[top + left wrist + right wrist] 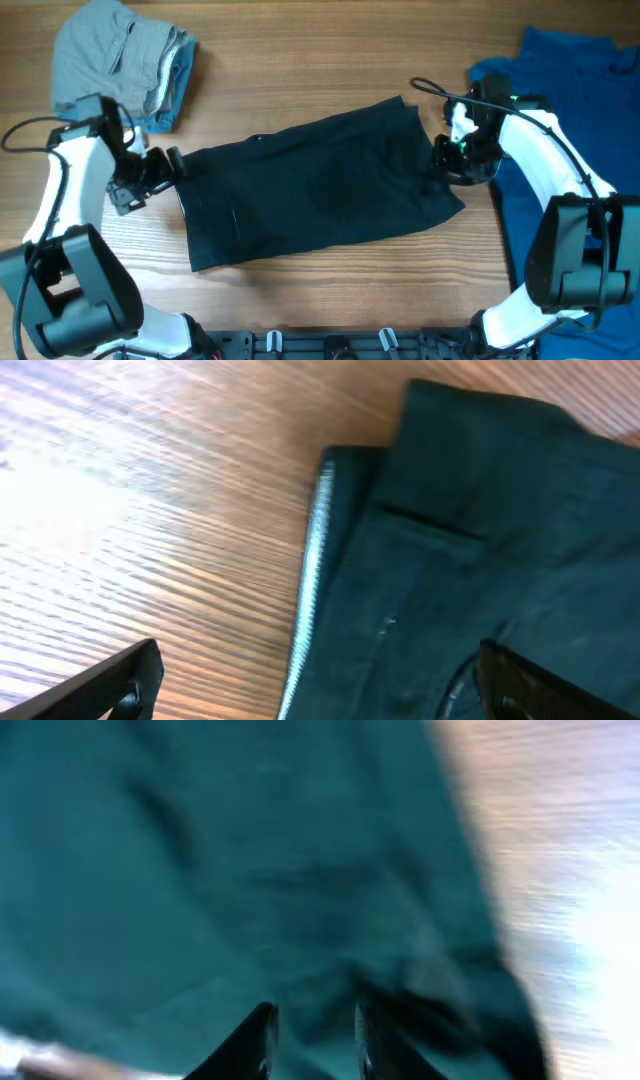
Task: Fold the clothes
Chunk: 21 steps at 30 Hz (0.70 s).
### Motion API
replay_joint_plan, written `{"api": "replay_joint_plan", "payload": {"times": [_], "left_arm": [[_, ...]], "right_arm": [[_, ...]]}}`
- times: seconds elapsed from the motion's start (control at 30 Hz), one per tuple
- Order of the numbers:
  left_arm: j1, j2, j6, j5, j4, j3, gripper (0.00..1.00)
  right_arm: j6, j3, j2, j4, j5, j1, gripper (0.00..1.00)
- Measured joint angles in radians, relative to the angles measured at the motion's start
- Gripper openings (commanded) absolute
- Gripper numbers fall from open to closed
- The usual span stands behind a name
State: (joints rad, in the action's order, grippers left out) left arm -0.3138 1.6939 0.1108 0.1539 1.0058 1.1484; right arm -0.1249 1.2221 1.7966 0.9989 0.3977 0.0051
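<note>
My left gripper will next lower onto the garment's pale-seamed edge and close there, since that edge lies between my open fingers, one over wood and one over cloth.
A dark garment lies spread flat across the middle of the wooden table. In the left wrist view its left edge shows a pale seam. My left gripper is at that left edge, and its fingers are wide open, one over bare wood and one over the cloth. My right gripper is at the garment's right edge. In the blurred right wrist view its fingers are still close together but opening above the dark cloth, with nothing between them.
A folded pile of grey and blue clothes sits at the back left. A blue garment lies along the right side, under my right arm. Bare wood shows in front of the dark garment.
</note>
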Motion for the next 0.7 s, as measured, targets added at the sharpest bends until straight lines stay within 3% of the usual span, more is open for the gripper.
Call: {"api": "replay_joint_plan", "payload": {"times": [0.2, 0.3, 0.4, 0.47, 0.5, 0.53, 0.57, 0.7], "left_arm": [[-0.038, -0.002, 0.0, 0.109, -0.173, -0.187, 0.95], [-0.017, -0.015, -0.001, 0.132, -0.243, -0.258, 0.74], [0.021, -0.046, -0.019, 0.145, -0.355, -0.315, 0.61], [0.064, -0.063, -0.042, 0.179, -0.436, -0.352, 0.45], [0.095, -0.068, -0.052, 0.198, -0.483, -0.373, 0.34], [0.116, -0.068, -0.055, 0.215, -0.504, -0.383, 0.15], [0.141, -0.068, -0.065, 0.228, -0.525, -0.395, 0.05], [0.161, -0.054, -0.06, 0.252, -0.469, -0.399, 0.04]], "right_arm": [[-0.056, -0.005, 0.0, -0.13, 0.056, 0.043, 0.29], [-0.096, -0.031, 0.0, -0.143, 0.039, 0.043, 0.29], [-0.099, -0.042, 0.0, -0.149, 0.031, 0.043, 0.29], [-0.099, -0.042, 0.0, -0.15, 0.027, 0.043, 0.28], [-0.099, -0.042, 0.0, -0.151, 0.027, 0.043, 0.28], [-0.099, -0.042, 0.0, -0.151, 0.027, 0.043, 0.27], [-0.099, -0.042, 0.0, -0.152, 0.027, 0.043, 0.28], [-0.099, -0.042, 0.0, -0.155, 0.027, 0.043, 0.27]]}}
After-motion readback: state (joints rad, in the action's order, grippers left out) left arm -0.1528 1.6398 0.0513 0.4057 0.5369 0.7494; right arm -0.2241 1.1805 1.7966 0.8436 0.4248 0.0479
